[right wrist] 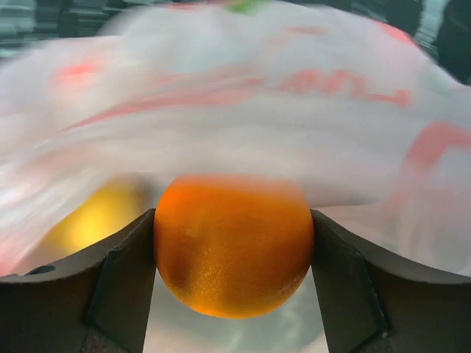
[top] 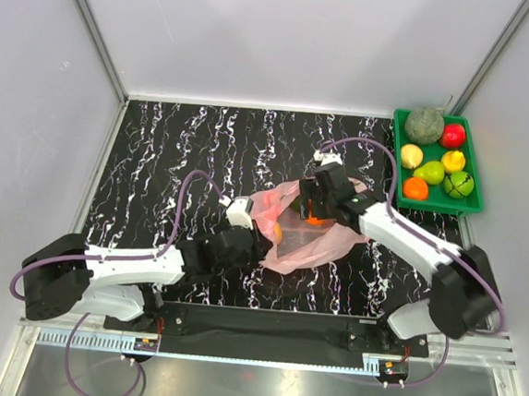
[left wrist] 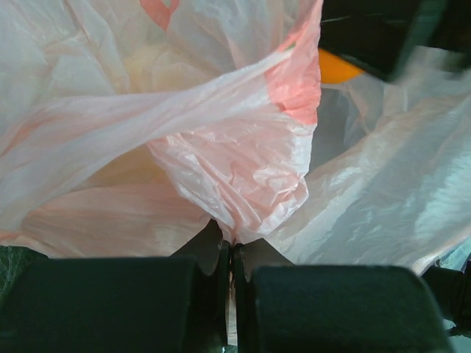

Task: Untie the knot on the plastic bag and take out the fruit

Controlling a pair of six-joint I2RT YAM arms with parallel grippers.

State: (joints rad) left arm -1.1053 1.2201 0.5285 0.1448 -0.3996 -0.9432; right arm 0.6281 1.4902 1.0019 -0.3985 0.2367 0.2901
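Note:
The green tray has a gap [top: 433, 152] beside the netted melon. My right gripper will next lift the orange fruit from the bag and move it outward over that gap.
The pink plastic bag [top: 320, 247] lies open in the middle of the table. My left gripper [top: 259, 244] is shut on a fold of its edge [left wrist: 235, 169] at the near left. My right gripper [top: 314, 212] reaches into the bag's mouth. In the right wrist view its fingers [right wrist: 125, 272] press both sides of an orange fruit [right wrist: 221, 228] just under the bag's film [right wrist: 243, 125]. A yellow fruit [right wrist: 96, 217] lies behind it to the left, inside the bag. The left wrist view catches a sliver of the orange fruit [left wrist: 335, 68]. The knot is out of view.
A green tray [top: 435, 206] at the far right holds a netted melon [top: 425, 126], a red fruit [top: 453, 135] and several small yellow, green and orange fruits. White walls bound the black marbled table [top: 176, 144].

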